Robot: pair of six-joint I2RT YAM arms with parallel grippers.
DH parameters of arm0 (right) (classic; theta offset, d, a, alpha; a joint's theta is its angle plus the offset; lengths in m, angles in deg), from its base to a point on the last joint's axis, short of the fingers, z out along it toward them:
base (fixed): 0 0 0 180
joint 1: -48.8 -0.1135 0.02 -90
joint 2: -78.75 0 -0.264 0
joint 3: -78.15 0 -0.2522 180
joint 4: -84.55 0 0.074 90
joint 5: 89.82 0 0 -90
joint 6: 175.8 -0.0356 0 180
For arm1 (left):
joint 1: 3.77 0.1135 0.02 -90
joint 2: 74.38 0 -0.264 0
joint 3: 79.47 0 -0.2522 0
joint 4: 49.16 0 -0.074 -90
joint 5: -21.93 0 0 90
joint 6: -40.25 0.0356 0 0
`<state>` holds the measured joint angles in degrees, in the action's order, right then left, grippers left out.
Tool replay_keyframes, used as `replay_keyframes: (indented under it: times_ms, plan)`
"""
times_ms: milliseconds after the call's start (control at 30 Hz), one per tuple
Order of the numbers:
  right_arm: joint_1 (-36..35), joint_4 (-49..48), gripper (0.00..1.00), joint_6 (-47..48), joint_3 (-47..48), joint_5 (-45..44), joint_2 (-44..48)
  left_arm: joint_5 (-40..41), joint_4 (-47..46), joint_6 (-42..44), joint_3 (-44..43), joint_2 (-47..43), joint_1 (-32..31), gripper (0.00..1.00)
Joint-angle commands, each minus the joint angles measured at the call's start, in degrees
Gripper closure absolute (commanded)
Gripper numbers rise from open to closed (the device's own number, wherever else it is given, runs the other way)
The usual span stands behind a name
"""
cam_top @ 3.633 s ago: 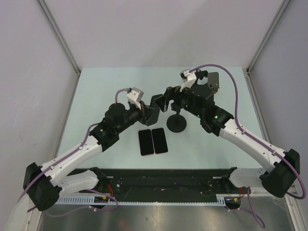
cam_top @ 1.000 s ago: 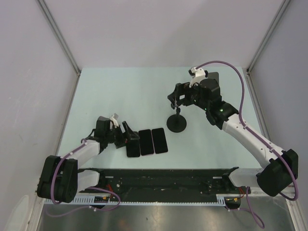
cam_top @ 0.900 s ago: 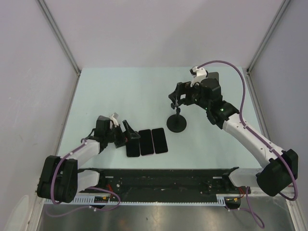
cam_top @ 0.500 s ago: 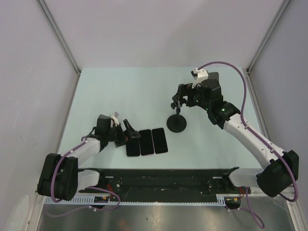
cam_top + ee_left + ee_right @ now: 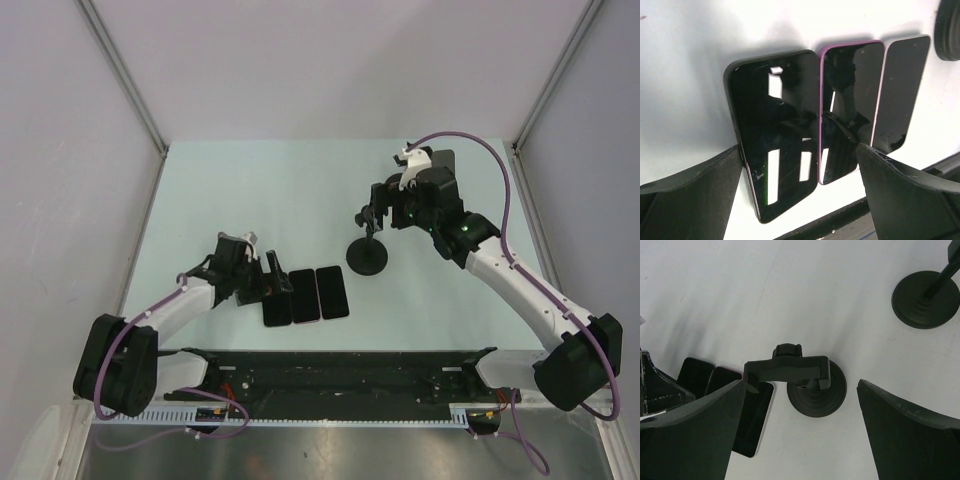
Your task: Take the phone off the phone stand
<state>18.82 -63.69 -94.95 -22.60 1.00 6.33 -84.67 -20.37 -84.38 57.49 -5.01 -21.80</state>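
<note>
The empty clamp's end away from the phones is still below my open fingers. My right gripper should ease down onto that end and close.
Three phones lie flat side by side near the front of the table. The leftmost is a larger black phone (image 5: 275, 305) (image 5: 775, 135). Beside it lie a purple-edged phone (image 5: 303, 296) (image 5: 852, 95) and a third phone (image 5: 332, 292) (image 5: 902, 85). My left gripper (image 5: 272, 282) (image 5: 800, 200) hovers open over the black phone's near end, holding nothing. The black phone stand (image 5: 368, 256) (image 5: 817, 390) stands upright, and its clamp (image 5: 787, 369) is empty. My right gripper (image 5: 376, 208) (image 5: 800, 425) hangs open above the stand, its fingers apart from the clamp.
A second black stand (image 5: 443, 163) (image 5: 925, 297) stands at the back right, behind my right arm. The black rail (image 5: 340, 365) with both arm bases runs along the table's near edge, just below the phones. Grey walls close the table's left, back and right sides.
My left gripper has finished opening and its wrist has come well down by the black phone. The right gripper has come down a little above the stand. Earlier, only two phones lay flat.
</note>
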Motion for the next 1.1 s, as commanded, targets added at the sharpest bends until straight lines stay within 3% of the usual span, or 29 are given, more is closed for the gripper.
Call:
replay_keyframes:
  times_ms: [0,300,433,700,1067]
  plan:
    - [0.09,2.39,0.00,3.52,2.09,-0.73,0.88,5.26,6.59,1.76,-2.36,0.51,-0.79,0.00]
    - [0.09,3.27,0.01,6.42,2.53,-0.73,1.67,7.11,8.70,3.43,-5.35,-0.63,-2.02,0.00]
    - [0.09,4.50,0.06,8.26,2.88,-0.82,1.41,7.11,9.40,4.13,-8.24,-4.92,-2.02,0.00]
    - [0.62,5.21,0.25,13.97,4.11,-0.13,-2.19,9.30,10.46,11.06,-17.29,-13.63,-2.02,0.00]
    - [2.73,4.50,0.61,17.06,9.12,5.86,-10.37,16.42,10.29,20.21,-18.71,-23.56,-2.02,0.00]
